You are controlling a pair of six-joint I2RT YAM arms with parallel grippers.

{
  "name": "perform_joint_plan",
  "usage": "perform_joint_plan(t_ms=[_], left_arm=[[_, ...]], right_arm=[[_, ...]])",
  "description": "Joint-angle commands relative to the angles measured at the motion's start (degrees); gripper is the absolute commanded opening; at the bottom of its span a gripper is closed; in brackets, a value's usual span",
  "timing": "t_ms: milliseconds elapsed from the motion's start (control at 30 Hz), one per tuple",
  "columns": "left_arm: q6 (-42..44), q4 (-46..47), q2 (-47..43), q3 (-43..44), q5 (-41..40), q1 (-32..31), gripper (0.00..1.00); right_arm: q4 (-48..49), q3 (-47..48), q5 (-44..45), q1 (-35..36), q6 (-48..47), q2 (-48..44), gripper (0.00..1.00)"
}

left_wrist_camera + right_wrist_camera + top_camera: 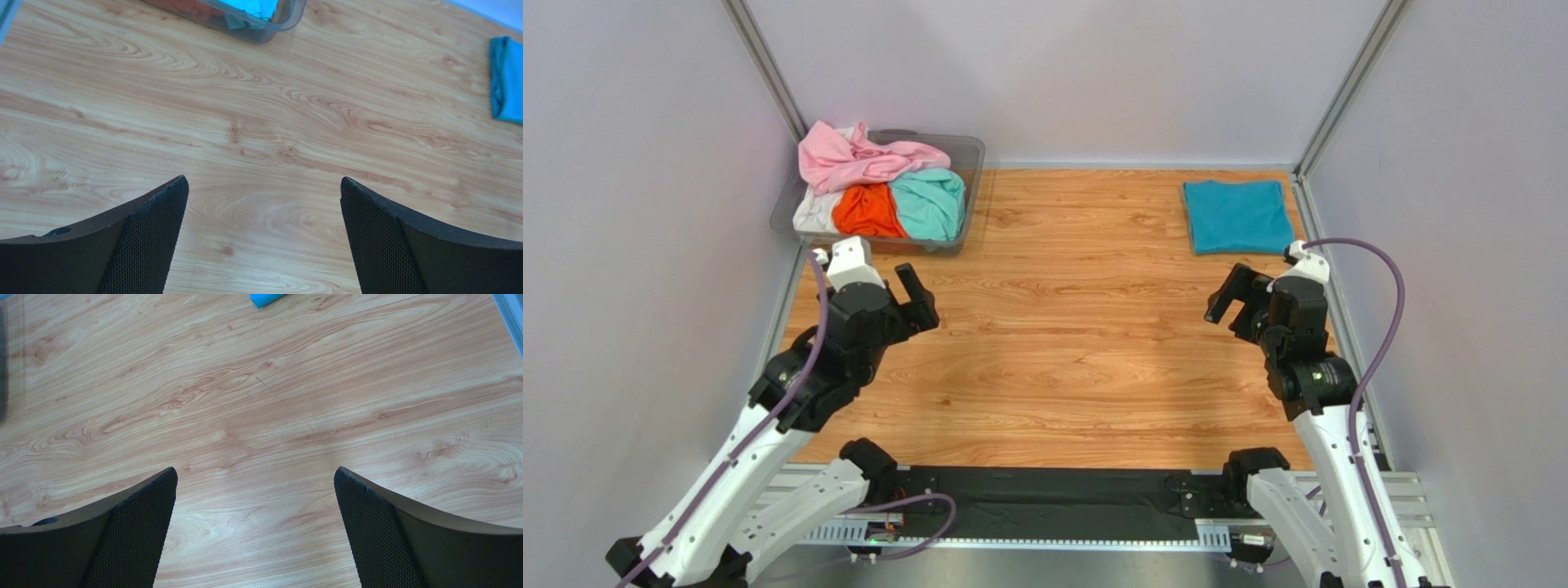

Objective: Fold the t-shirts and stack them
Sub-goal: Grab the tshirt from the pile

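Note:
My left gripper is to move away from my base over the bin's near rim first, and then down to get onto the light pink t-shirt's near fold.
A clear plastic bin at the back left holds crumpled t-shirts: a light pink one on top, an orange one, a mint-green one and a white one. A teal-blue t-shirt lies folded at the back right; it also shows in the left wrist view and in the right wrist view. My left gripper is open and empty, hovering just in front of the bin. My right gripper is open and empty, in front of the folded shirt.
The wooden table top is walled by grey panels on the left, back and right. The bin's corner shows in the left wrist view. A black mat lies along the near edge between the arm bases.

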Motion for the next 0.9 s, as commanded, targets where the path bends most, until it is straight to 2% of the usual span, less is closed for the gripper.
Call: perform_joint_plan(t_ms=[0, 33, 167, 233, 333, 633, 867], left_arm=[[-0.82, 2.12, 4.41, 1.95, -3.34, 1.35, 1.00], [-1.09, 2.56, 6.94, 2.30, -2.82, 2.50, 1.00], [0.57, 7.21, 14.25, 4.14, 9.19, 10.75, 1.00], [3.11, 11.78, 17.41, 4.94, 11.42, 14.63, 1.00], [4.44, 14.43, 27.58, 9.58, 13.70, 19.20, 1.00], [9.10, 19.44, 53.51, 30.14, 15.91, 30.80, 1.00], [14.99, 18.83, 72.78, 52.09, 17.48, 36.25, 1.00]], right_arm=[[3.05, 1.80, -0.14, 0.17, 1.27, -1.86, 1.00], [3.14, 1.63, -0.14, 0.17, 1.53, -2.03, 1.00], [3.23, 1.19, -1.19, 0.17, 1.36, -1.95, 1.00], [3.31, 1.10, -2.33, 0.17, 0.83, -1.42, 1.00], [3.58, 1.19, -2.78, 0.17, 0.31, -0.63, 1.00], [3.84, 1.54, -2.87, 0.17, -0.40, 2.09, 1.00], [4.46, 1.01, -3.66, 0.09, -0.75, 2.53, 1.00]])
